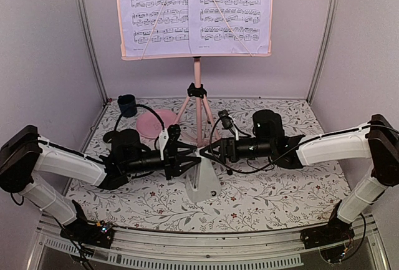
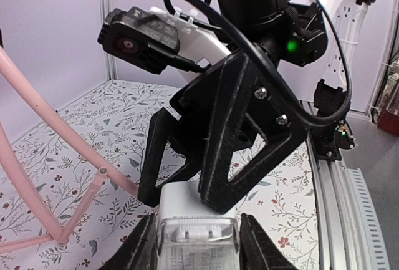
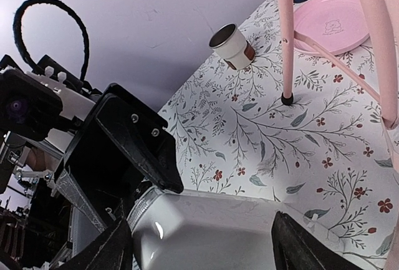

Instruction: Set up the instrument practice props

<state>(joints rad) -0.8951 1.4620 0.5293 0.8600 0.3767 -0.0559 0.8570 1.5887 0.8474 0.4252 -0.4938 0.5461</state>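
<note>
I need to move my left gripper away from the metronome point(image 1: 204, 183) and down next, and release the clear cover on the cloth near the plate, while my right gripper is astride the cap.
The white pyramid-shaped metronome point(image 1: 204, 183) stands upright on the floral cloth in front of the stand. My left gripper point(image 1: 194, 158) comes in from the left. In the left wrist view its fingers point(image 2: 140, 248) press the two sides of the metronome point(image 2: 196, 236) just under its white cap. My right gripper point(image 1: 204, 151) meets it from the right with jaws wide astride the metronome point(image 3: 206, 232), and its black fingertips point(image 2: 218, 195) sit at the cap. The pink music stand point(image 1: 197, 95) stands behind, with sheet music pages point(image 1: 159, 8) on its desk.
A round pink plate point(image 1: 153, 123) and a dark blue cup point(image 1: 127, 105) lie at the back left. A paper cup point(image 3: 232, 45) stands beyond the pink tripod legs point(image 3: 283, 33). Grey walls enclose the table on three sides.
</note>
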